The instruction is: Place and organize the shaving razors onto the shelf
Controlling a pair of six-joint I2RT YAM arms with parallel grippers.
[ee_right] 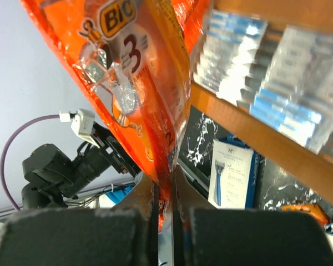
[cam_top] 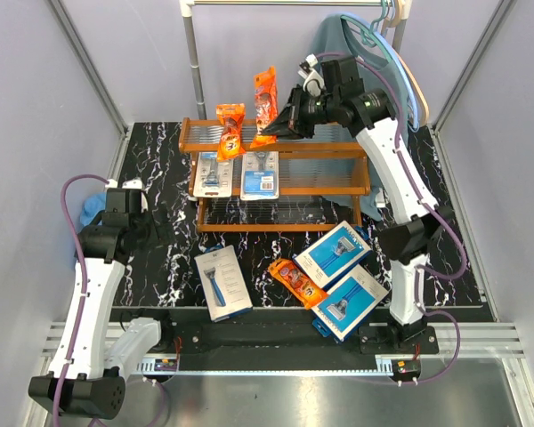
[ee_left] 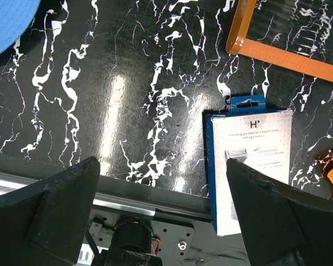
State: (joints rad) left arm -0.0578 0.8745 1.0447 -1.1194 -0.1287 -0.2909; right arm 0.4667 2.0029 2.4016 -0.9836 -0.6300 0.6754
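The right gripper lowers the held razor bag to the near bar of the top shelf next. Then it opens, since free room remains beside the other orange bag there.
My right gripper (cam_top: 276, 126) is shut on the lower edge of an orange razor bag (cam_top: 265, 96), holding it upright over the top tier of the shelf (cam_top: 325, 153). In the right wrist view the bag (ee_right: 127, 72) rises from between the closed jaws of that gripper (ee_right: 165, 194). Another orange bag (cam_top: 230, 129) lies on the top tier, with two blister cards (cam_top: 214, 173) (cam_top: 260, 172) on the middle tier. On the table lie three blue boxes (cam_top: 222, 283) (cam_top: 338, 253) (cam_top: 349, 302) and an orange bag (cam_top: 296, 282). My left gripper (ee_left: 164, 221) hangs open and empty over the table's left, beside a box (ee_left: 250, 160).
A blue hat (cam_top: 91, 209) lies at the table's left edge behind the left arm. A metal clothes rail (cam_top: 193, 53) with a teal sweater (cam_top: 356, 44) stands behind the shelf. Grey walls close in both sides. The shelf's frame corner (ee_left: 283, 55) shows in the left wrist view.
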